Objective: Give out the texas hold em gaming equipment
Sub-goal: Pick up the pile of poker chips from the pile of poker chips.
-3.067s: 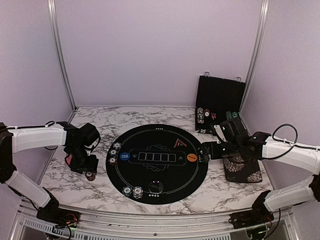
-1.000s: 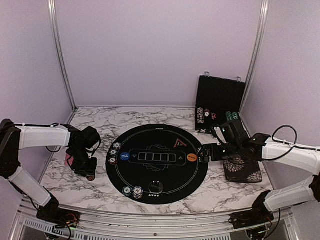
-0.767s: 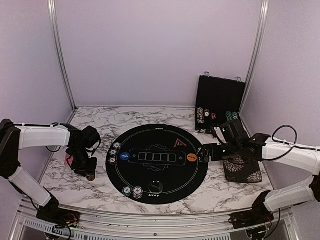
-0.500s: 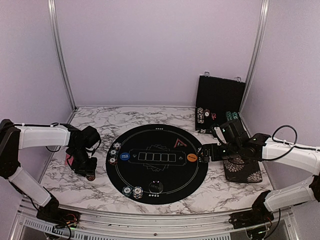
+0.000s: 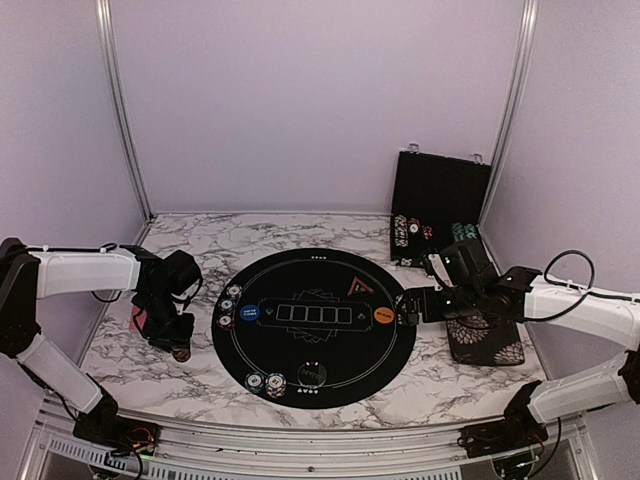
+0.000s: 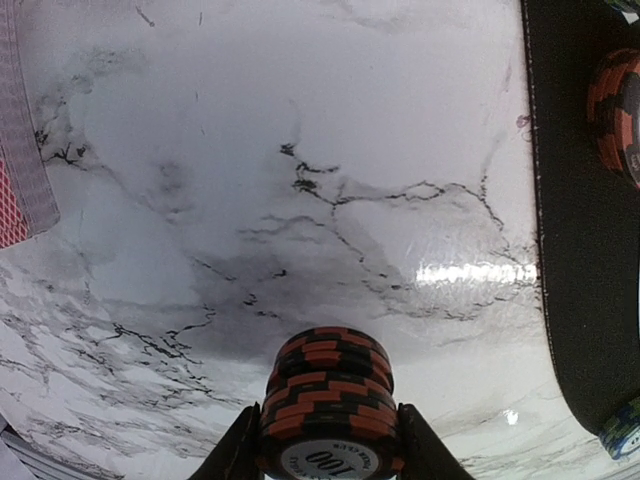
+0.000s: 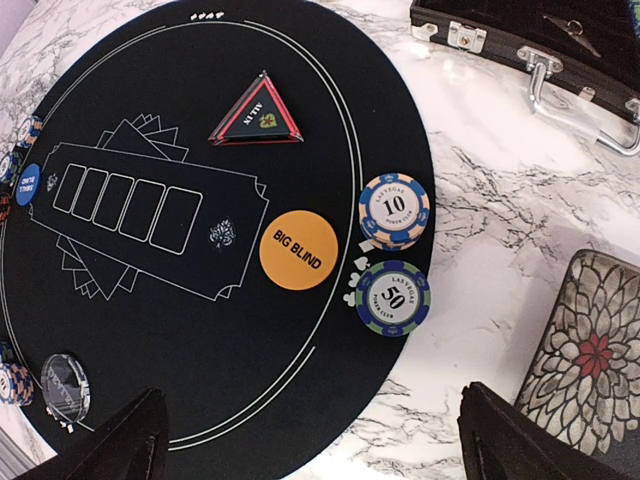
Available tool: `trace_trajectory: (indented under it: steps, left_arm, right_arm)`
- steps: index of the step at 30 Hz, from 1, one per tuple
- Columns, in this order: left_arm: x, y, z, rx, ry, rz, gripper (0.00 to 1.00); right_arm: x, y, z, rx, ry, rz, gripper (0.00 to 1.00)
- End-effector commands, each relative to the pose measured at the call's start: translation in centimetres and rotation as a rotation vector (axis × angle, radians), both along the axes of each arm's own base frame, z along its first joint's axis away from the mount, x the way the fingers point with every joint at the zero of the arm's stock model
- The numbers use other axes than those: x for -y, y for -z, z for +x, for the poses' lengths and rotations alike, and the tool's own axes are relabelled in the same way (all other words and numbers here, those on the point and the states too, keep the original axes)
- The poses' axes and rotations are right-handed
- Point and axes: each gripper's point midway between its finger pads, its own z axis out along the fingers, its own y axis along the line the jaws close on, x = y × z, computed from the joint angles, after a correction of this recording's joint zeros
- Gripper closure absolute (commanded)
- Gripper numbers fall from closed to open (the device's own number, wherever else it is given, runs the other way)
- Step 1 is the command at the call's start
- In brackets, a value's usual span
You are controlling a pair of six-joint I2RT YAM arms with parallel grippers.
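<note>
The left gripper will rise and go across the mat, then lower the stack of chips and let it go, since the near edge of the card boxes is to the gripper's right in the top view.
My left gripper is shut on a stack of black-and-orange poker chips marked 100. It holds the stack low over the marble, left of the round black mat, and red-backed cards lie nearby. My right gripper hangs open above the mat's right edge with nothing between its fingers. Below it lie the orange BIG BLIND button, a blue-and-cream 10 chip stack and a green-and-blue 50 chip stack. On the mat's left side sit a blue button and small chip stacks.
The open black chip case stands at the back right. The floral pad lies under my right arm. A triangular marker, a clear round button and two front chip stacks sit on the mat.
Since the earliest frame the left arm has shifted slightly and its gripper has closed on its chip stack. Over the last second nothing has visibly moved.
</note>
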Motion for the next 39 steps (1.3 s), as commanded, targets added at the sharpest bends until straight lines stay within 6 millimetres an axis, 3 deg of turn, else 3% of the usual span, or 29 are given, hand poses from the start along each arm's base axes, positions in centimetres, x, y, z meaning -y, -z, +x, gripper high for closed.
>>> trace_trajectory:
  steps: [1,10,18,29,39]
  left_arm:
    - [0.2,-1.4,0.4,0.024,0.016,0.006,0.6]
    - [1.9,-2.3,1.0,0.034,0.043,-0.004,0.61]
    - [5.2,-3.3,2.1,0.05,0.1,-0.007,0.61]
    - [11.8,-3.7,4.2,0.061,0.197,-0.017,0.61]
    - [19.3,-2.5,6.2,0.053,0.295,-0.031,0.61]
  right_arm:
    - [-0.1,-0.9,0.6,0.033,0.012,0.024,0.02]
    - [-0.2,-1.0,0.6,0.038,0.009,0.03,0.02]
    - [-0.5,-1.4,0.9,0.055,-0.005,0.042,0.02]
    - [-0.5,-1.7,0.6,0.071,-0.023,0.043,0.01]
    - [0.0,-2.1,0.2,0.084,-0.033,0.033,0.02]
